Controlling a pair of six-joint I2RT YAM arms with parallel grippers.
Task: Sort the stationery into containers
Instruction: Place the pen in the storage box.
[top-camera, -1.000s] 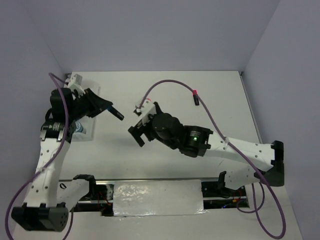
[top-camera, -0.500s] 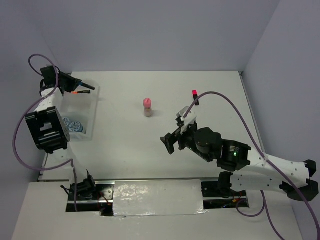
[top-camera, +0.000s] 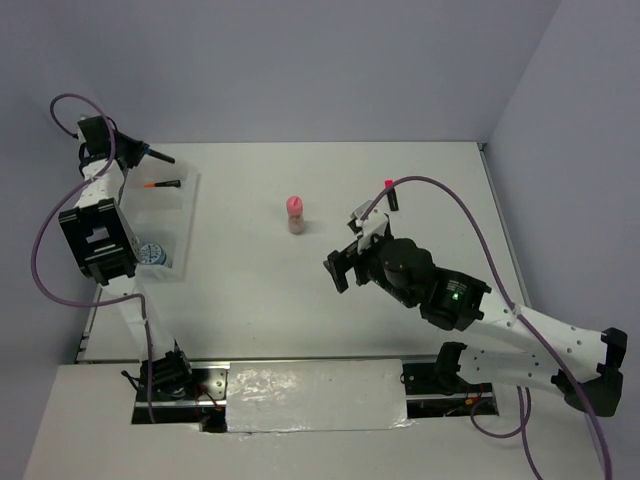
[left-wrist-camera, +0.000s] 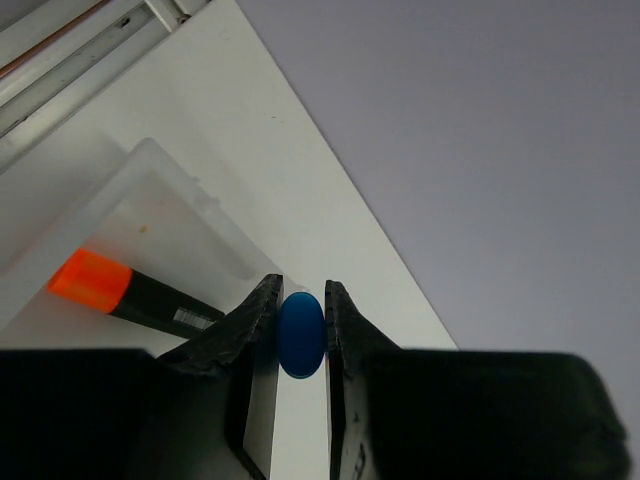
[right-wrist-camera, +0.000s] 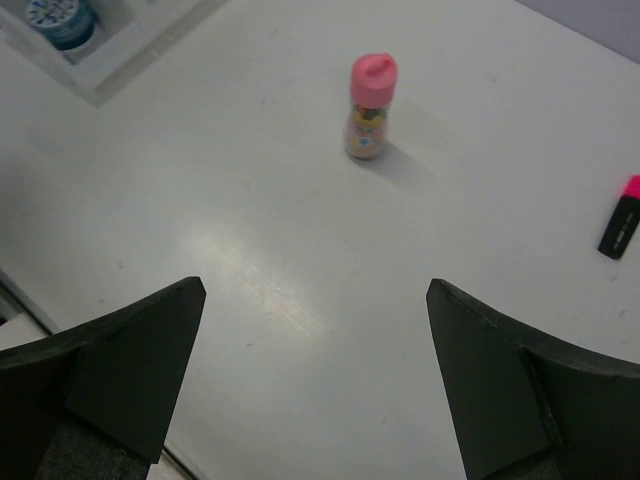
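The right gripper should swing outward and to its right in the top view, then lower and close, because the pink-capped marker's black end (top-camera: 393, 202) (right-wrist-camera: 616, 237) is there.
My left gripper (top-camera: 146, 152) is shut on the blue-capped marker (left-wrist-camera: 300, 333), held above the far end of the white tray (top-camera: 186, 232); the marker's black end pokes out in the top view (top-camera: 164, 158). The orange-capped marker (top-camera: 162, 185) lies in the tray's far compartment, also in the left wrist view (left-wrist-camera: 128, 291). A blue roll (top-camera: 152, 253) sits in the near compartment, partly hidden by the arm. The pink-capped tan tube (top-camera: 295, 214) stands upright mid-table. The pink-capped marker (top-camera: 391, 193) lies to its right. My right gripper (top-camera: 340, 270) is open and empty, short of the tube (right-wrist-camera: 368, 107).
The tray sits by the left wall (top-camera: 60, 130). The back wall (top-camera: 320, 70) runs just beyond it. The right wrist view shows the tray's corner (right-wrist-camera: 130, 55) with a blue roll (right-wrist-camera: 62, 18), and the pink marker (right-wrist-camera: 621, 218) at the far right.
My left gripper swung from just beside the tray to its far end with the blue marker. My right gripper drew back from the tube, which now shows uncovered and has not moved.
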